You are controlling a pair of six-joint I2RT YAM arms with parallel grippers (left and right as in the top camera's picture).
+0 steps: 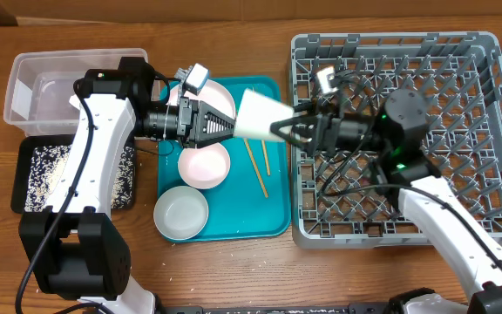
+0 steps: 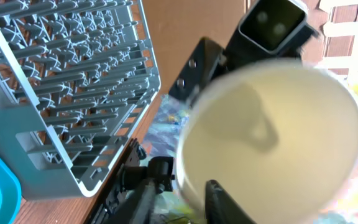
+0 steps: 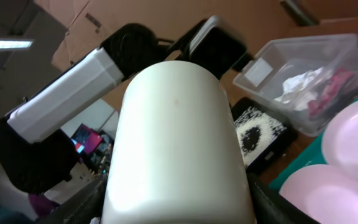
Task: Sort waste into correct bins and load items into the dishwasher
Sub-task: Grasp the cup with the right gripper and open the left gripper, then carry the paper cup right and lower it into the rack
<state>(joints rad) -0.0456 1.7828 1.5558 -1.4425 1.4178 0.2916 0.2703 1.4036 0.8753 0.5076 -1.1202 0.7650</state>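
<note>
My right gripper holds the cup (image 1: 260, 113) and will next move back, turn downward, lower it into the rack's near corner (image 1: 323, 215) beside the teal tray, since that corner is empty, and let go.
The small white cup (image 1: 260, 113) hangs on its side above the teal tray, between both arms. My right gripper (image 1: 286, 129) is shut on the cup body (image 3: 173, 137), a finger against each side. My left gripper (image 1: 231, 126) is at the cup's mouth (image 2: 272, 130). Its jaws (image 2: 185, 180) straddle the rim, one finger inside, the outer finger standing apart from the wall, so it is open. The grey dishwasher rack (image 1: 390, 40) lies under the right arm. A pink plate (image 1: 220, 96), pink bowl (image 1: 203, 166), grey-green bowl (image 1: 181, 214) and chopsticks (image 1: 258, 166) sit on the tray.
The teal tray (image 1: 273, 209) lies between the bins and the rack. At the far left the clear tub (image 3: 303, 81) holds a white napkin and a red scrap (image 3: 328, 93). The black tray (image 1: 33, 174) in front of it holds rice grains.
</note>
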